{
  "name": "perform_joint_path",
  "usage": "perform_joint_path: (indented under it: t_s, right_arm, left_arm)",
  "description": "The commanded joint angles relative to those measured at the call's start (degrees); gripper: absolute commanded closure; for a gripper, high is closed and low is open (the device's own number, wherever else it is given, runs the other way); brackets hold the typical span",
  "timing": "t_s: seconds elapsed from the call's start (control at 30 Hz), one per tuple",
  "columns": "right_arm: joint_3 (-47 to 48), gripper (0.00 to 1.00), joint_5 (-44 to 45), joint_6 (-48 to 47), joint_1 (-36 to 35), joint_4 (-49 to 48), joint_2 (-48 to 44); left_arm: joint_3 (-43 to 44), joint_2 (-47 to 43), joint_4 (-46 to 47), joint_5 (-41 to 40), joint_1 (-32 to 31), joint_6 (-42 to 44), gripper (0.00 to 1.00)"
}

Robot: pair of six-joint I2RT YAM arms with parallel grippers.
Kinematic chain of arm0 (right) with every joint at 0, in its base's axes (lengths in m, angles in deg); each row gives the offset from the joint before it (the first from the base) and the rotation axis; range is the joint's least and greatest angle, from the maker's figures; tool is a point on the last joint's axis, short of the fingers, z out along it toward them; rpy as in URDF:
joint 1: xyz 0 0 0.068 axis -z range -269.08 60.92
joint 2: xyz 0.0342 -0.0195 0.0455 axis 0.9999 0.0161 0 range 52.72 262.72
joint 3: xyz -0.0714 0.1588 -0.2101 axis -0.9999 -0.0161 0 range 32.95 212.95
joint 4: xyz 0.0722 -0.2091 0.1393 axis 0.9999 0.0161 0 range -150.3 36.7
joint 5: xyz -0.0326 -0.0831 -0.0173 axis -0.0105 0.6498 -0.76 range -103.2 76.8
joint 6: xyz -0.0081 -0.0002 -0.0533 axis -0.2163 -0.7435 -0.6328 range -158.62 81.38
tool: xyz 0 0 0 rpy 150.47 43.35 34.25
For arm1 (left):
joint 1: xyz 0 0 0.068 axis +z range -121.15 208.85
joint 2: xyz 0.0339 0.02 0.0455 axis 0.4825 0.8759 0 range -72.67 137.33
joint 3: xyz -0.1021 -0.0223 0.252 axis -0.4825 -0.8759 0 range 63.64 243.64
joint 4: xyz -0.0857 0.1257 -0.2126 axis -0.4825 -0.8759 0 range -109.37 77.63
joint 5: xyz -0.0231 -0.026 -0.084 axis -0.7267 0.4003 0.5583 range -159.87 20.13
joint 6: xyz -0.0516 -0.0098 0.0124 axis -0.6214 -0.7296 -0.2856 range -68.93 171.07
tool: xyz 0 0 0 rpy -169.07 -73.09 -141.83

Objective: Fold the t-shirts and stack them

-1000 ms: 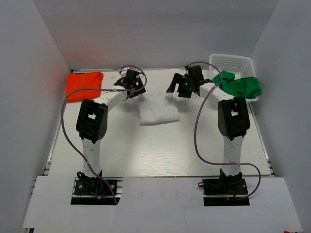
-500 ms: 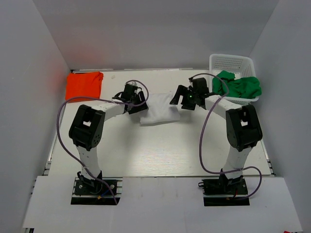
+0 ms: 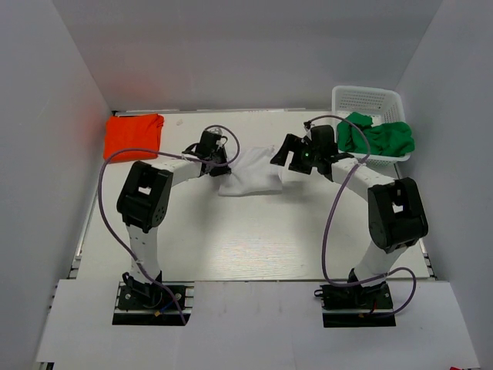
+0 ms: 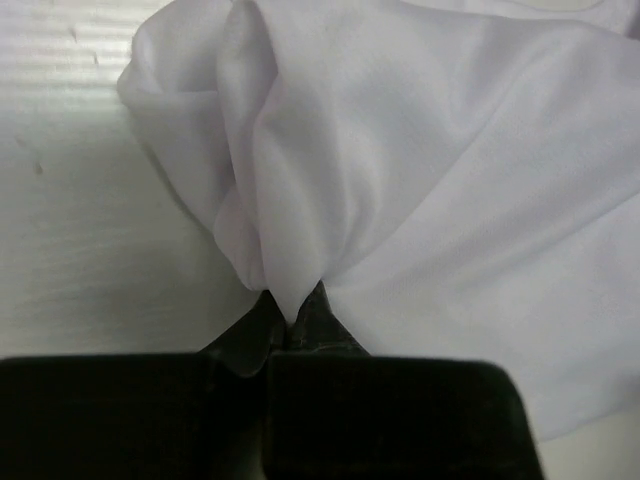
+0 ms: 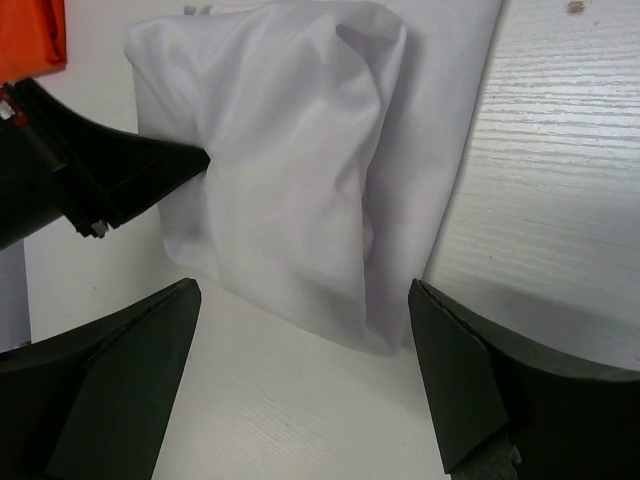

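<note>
My left gripper should lift up, carry the white t-shirt (image 3: 250,176) to the left in the top view and let go of it on the orange t-shirt (image 3: 133,133), because that one is folded.
A white t-shirt (image 3: 250,176) lies folded mid-table, its left edge bunched up. My left gripper (image 3: 220,164) is shut on that left edge; in the left wrist view a pinch of the white t-shirt (image 4: 420,180) rises out from between the left gripper's (image 4: 292,315) closed fingertips. My right gripper (image 3: 285,159) hovers open over the shirt's right edge. Its jaws stand wide in the right wrist view, right gripper (image 5: 305,290) straddling the corner of the white t-shirt (image 5: 300,170) without touching it. An orange t-shirt (image 3: 133,133) lies folded at far left. A green t-shirt (image 3: 377,136) is crumpled in the basket.
A white mesh basket (image 3: 368,99) stands at the back right corner, with the green shirt spilling over its right rim. White walls close in the table on the left, back and right. A corner of the orange t-shirt (image 5: 30,35) shows in the right wrist view.
The left gripper has closed on the white shirt's left edge, bunching it. Both grippers have moved nearer, and the left one down to the shirt's side. The right gripper stays open.
</note>
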Motion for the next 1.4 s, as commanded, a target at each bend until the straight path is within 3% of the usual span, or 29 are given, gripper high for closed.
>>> perform_joint_path:
  t_s: [0.0, 0.17, 0.3, 0.53, 0.87, 1.13, 1.37]
  right_arm:
    - [-1.5, 0.1, -0.7, -0.8, 0.2, -2.8, -3.2]
    - [-3.7, 0.1, 0.4, -1.9, 0.1, -4.3, -5.4]
    - [-3.4, 0.1, 0.1, -2.5, 0.1, -5.3, -5.6]
    - [-2.0, 0.1, 0.5, -4.1, 0.1, -4.7, -5.6]
    - [-1.6, 0.1, 3.7, -5.4, 0.3, -2.4, -7.8]
    - [-0.4, 0.1, 4.6, -6.2, 0.1, -0.7, -7.4]
    - [0.0, 0.1, 4.0, -6.3, 0.0, -0.8, -6.2]
  left_arm:
    - [5.7, 1.0, -5.4, -3.3, -0.1, 6.1, 1.0]
    - [14.7, -0.9, -12.9, -6.4, 1.0, 19.1, 1.0]
    - [21.2, -0.9, -19.8, -14.7, 1.0, 26.7, 1.0]
    - [25.9, -1.5, -20.3, -18.6, 4.5, 39.8, 1.0]
    - [34.5, 0.2, -24.4, -17.5, 15.2, 46.9, 1.0]
    - [37.2, 0.2, -24.4, -17.0, 20.0, 52.4, 1.0]
    - [43.8, -0.5, -26.6, -11.5, 22.6, 54.9, 1.0]
